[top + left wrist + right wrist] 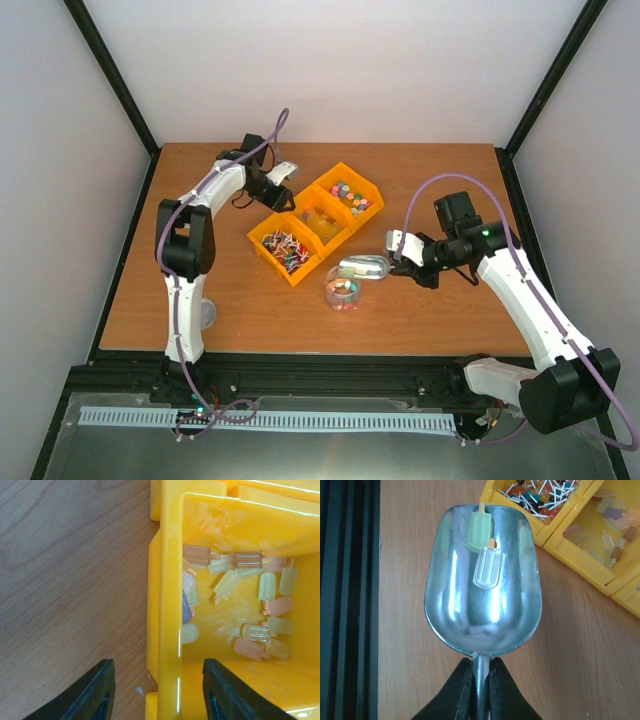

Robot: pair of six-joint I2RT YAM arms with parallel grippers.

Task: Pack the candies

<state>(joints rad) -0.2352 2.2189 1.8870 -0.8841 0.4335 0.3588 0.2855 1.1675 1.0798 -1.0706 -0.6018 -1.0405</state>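
I should next lower my right gripper outward onto the bare tabletop, which is below and outward of it. It should let go of the scoop there after tipping the sweets into the jar (343,291).
The tiny mixed-colour candies (352,195) lie in the far right one of three yellow bins. A clear jar (343,291) with some colourful sweets in it stands in front of the bins. My right gripper (393,265) is shut on the handle of a metal scoop (364,267), which it holds just behind and above the jar. In the right wrist view the scoop (482,580) carries one green and one clear popsicle-shaped sweet, and the gripper (480,680) clamps its handle. My left gripper (281,186) is open, and in its wrist view (157,685) it straddles a bin wall (169,605).
The middle bin (322,224) holds pale popsicle-shaped sweets (260,605). The near left bin (285,252) holds lollipops (540,492). A small round clear disc (207,315) lies by the left arm's base. A black rail (345,600) runs along the table's near edge.
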